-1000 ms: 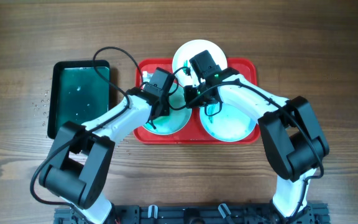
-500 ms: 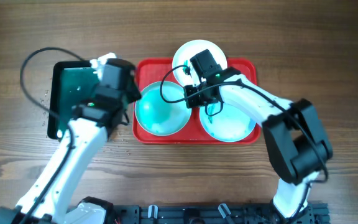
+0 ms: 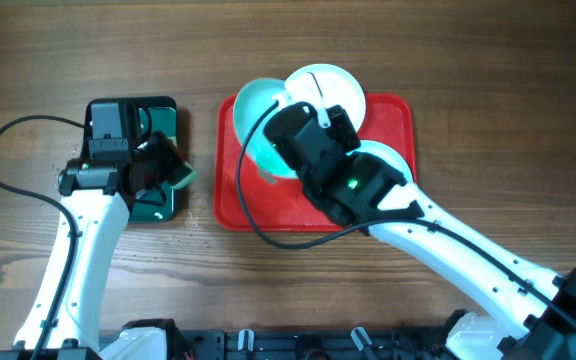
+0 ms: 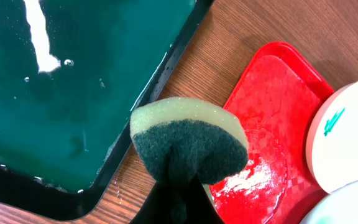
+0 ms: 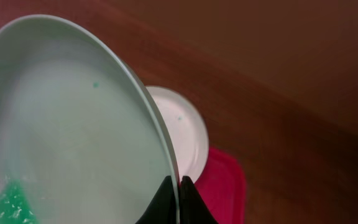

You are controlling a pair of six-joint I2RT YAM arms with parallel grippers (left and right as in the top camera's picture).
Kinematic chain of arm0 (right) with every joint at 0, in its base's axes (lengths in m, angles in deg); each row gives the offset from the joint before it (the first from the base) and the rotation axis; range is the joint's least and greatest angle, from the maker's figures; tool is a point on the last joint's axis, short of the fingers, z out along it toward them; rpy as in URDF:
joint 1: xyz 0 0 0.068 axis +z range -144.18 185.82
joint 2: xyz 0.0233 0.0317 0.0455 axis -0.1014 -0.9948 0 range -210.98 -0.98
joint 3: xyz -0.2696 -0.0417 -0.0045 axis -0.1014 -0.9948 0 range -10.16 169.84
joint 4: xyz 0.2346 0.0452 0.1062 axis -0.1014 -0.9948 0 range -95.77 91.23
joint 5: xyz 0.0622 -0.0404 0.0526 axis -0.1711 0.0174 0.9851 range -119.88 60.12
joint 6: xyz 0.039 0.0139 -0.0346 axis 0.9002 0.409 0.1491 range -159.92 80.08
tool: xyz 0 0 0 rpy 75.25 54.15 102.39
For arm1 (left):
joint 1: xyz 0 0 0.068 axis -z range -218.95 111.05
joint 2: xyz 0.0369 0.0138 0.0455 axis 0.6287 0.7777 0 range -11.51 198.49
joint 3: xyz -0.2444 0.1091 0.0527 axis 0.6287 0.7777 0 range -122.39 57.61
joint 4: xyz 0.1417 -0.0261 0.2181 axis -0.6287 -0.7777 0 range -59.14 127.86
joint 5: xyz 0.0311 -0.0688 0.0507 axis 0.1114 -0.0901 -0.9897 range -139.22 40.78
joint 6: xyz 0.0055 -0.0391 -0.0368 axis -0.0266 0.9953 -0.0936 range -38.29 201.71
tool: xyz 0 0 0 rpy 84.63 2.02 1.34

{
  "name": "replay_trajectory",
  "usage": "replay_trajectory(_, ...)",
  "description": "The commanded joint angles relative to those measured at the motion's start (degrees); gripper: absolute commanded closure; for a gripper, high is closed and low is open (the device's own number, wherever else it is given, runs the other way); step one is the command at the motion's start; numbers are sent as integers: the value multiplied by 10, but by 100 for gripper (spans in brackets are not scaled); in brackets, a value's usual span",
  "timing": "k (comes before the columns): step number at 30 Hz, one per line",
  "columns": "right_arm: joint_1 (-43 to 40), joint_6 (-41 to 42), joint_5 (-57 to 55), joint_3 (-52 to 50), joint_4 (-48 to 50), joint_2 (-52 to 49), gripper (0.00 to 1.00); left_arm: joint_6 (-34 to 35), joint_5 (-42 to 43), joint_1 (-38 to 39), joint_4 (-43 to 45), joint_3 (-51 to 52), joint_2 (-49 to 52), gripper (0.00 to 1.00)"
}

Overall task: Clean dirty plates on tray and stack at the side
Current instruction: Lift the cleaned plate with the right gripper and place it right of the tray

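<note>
My right gripper carries the plate past the red tray (image 3: 243, 205) and down next, then releases it. Bare table lies to the right of the tray in the overhead view.
My right gripper (image 3: 283, 135) is shut on the rim of a pale turquoise plate (image 3: 256, 120) and holds it tilted above the left of the red tray (image 3: 243, 205). In the right wrist view the fingers (image 5: 179, 186) pinch that plate (image 5: 61, 118), which has a green smear low on its face. The white plate (image 3: 323, 82) lies at the tray's back and also shows in the right wrist view (image 5: 182, 127). A second turquoise plate (image 3: 393, 160) lies at the tray's right, partly under my arm. My left gripper (image 3: 165, 172) is shut on a sponge (image 4: 188, 140).
A dark green black-rimmed tray (image 3: 158, 115) holding water sits left of the red tray; the sponge hangs over its right edge (image 4: 160, 87). The red tray's floor (image 4: 260, 124) is wet. The white plate (image 4: 347, 143) carries a small green smear. Bare wooden table surrounds both trays.
My left arm has swung left from the red tray to the green tray with the sponge. My right gripper has taken the left turquoise plate and lifted it tilted.
</note>
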Motion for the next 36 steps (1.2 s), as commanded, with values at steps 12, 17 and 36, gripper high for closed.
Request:
replay_trajectory(12,119,-450,-228,7,195,-3,96,0,9,-2,-1,3,-2,96)
replay_trajectory(17,124,-405,-228,7,197,-3,96,0,9,-2,-2,3,-2,96)
replay_trajectory(36,-605,157,490,5,-110,-41,96,0,26,4,-3,3,-2,96)
